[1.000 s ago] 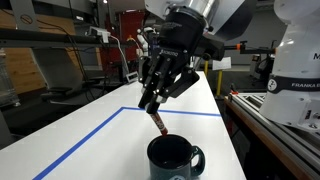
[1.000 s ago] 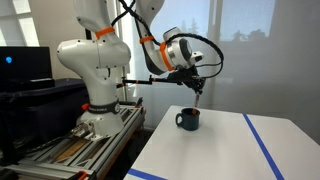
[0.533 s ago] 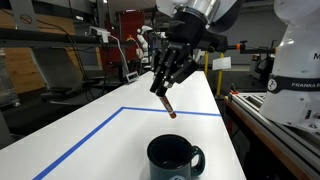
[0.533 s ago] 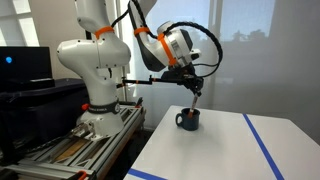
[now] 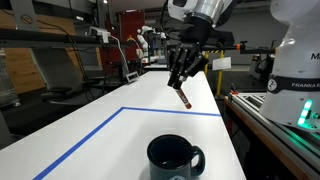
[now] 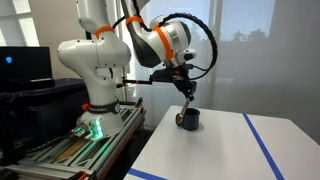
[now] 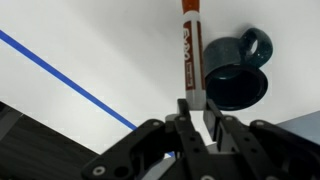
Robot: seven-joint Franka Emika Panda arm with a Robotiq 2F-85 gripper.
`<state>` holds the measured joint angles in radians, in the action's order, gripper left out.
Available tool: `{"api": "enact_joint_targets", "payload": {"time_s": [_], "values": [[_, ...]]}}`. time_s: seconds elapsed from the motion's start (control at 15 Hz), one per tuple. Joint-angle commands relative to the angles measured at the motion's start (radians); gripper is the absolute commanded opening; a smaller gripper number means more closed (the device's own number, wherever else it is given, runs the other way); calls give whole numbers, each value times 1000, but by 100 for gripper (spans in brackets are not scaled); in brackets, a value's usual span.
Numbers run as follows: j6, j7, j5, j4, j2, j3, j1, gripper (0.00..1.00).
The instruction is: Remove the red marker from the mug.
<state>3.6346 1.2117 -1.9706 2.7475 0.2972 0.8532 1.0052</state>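
The marker goes outward past the mug next and comes down onto the bare white table beside the mug. My gripper then releases the marker's whitish end.
My gripper (image 5: 182, 78) is shut on the red marker (image 5: 185, 98), which hangs from the fingers well above the table, clear of the mug. In the wrist view the marker (image 7: 188, 50) sticks out from between the fingers (image 7: 196, 108), red with a whitish label, its tip beside the mug (image 7: 236, 70). The dark glossy mug (image 5: 173, 158) stands upright on the white table near the front, handle to the right, with nothing in it that I can see. In an exterior view the gripper (image 6: 186, 86) holds the marker (image 6: 191, 93) in front of the mug's handle (image 6: 188, 119).
Blue tape lines (image 5: 95, 128) mark a rectangle on the white table (image 5: 70, 140). The robot base (image 6: 95, 85) stands on a cart beside the table. Shelving and equipment stand behind (image 5: 60, 60).
The gripper has moved the marker sideways away from the mug, rising only slightly. The mug has stayed in place.
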Motion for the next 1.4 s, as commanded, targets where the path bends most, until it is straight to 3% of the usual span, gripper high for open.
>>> {"api": "enact_joint_targets", "payload": {"time_s": [0.0,0.4,0.73,1.0,1.33], "values": [[-20,114,-117,-7,7,94,72,5],[-3,298,-250,-26,84,362,275,5],[26,370,-230,-71,202,525,406,5],[7,348,-217,-123,211,597,469,5],[-110,221,-210,-172,92,615,482,5]]}}
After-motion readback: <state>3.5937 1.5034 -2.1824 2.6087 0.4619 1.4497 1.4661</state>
